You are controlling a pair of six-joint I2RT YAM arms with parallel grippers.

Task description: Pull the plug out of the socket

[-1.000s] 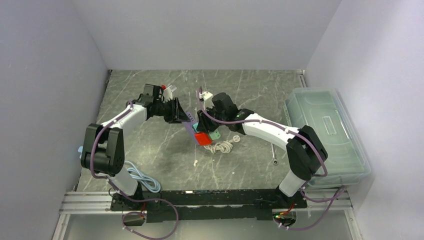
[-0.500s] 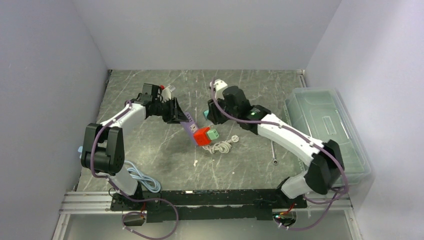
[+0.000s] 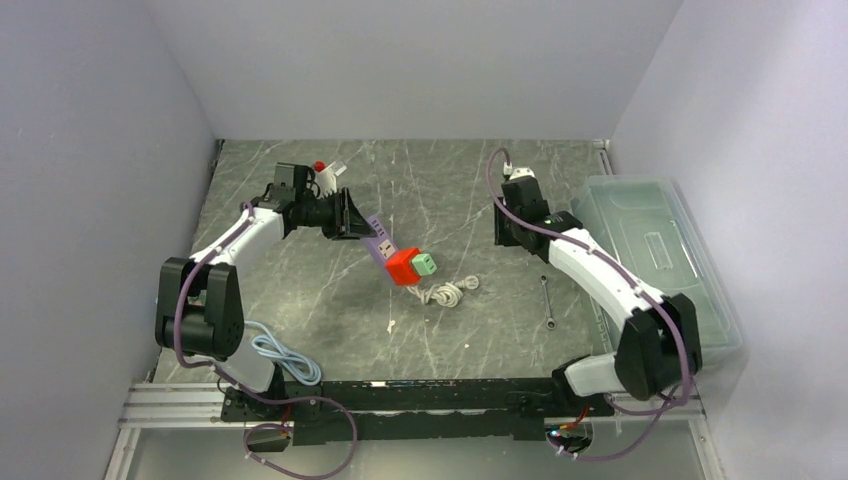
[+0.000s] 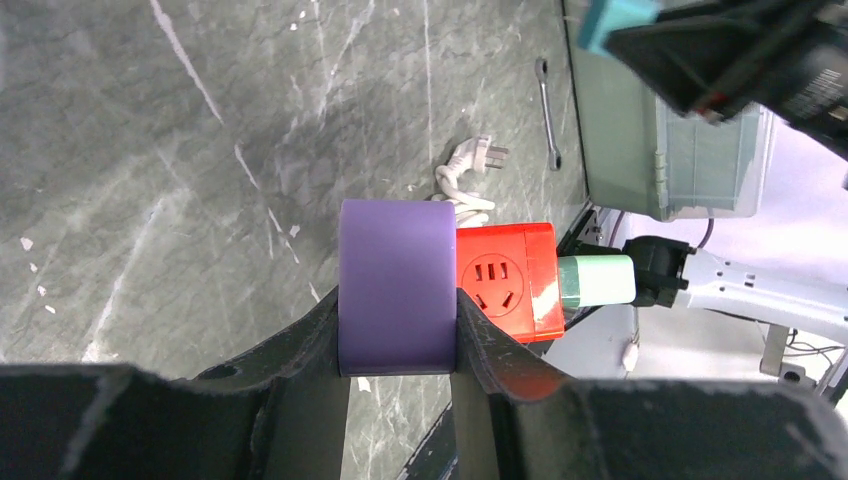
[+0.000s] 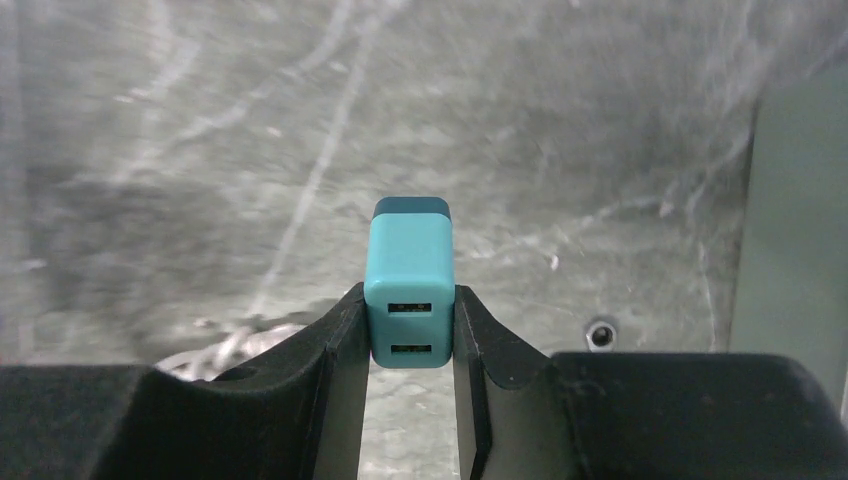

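I will lower my right gripper to the bare table near the wrench's far end and open it, because the teal plug [image 5: 409, 283] is apart from the red socket cube [image 4: 505, 282].
My left gripper [image 4: 397, 330] is shut on a purple socket strip [image 4: 396, 285], held above the table at centre left [image 3: 378, 238]. A red socket cube [image 4: 505, 282] is attached to the strip's end, with a pale green adapter [image 4: 596, 281] stuck in its far side. The teal plug [image 5: 409, 283], a small block with two USB slots, sits clamped between the fingers of my right gripper [image 5: 409, 320]. That gripper [image 3: 505, 232] hangs at the right of centre, well apart from the socket. The plug also shows in the left wrist view's top right [image 4: 620, 18].
A coiled white cord with a plug [image 3: 447, 292] lies under the red cube. A small wrench [image 3: 548, 302] lies to the right of it. A clear lidded bin [image 3: 655, 265] stands along the right wall. A pale blue cable [image 3: 280, 355] lies by the left arm's base.
My right gripper has pulled away from the red socket cube and swung right and back with the teal plug in it. The left gripper still holds the socket strip, shifted slightly.
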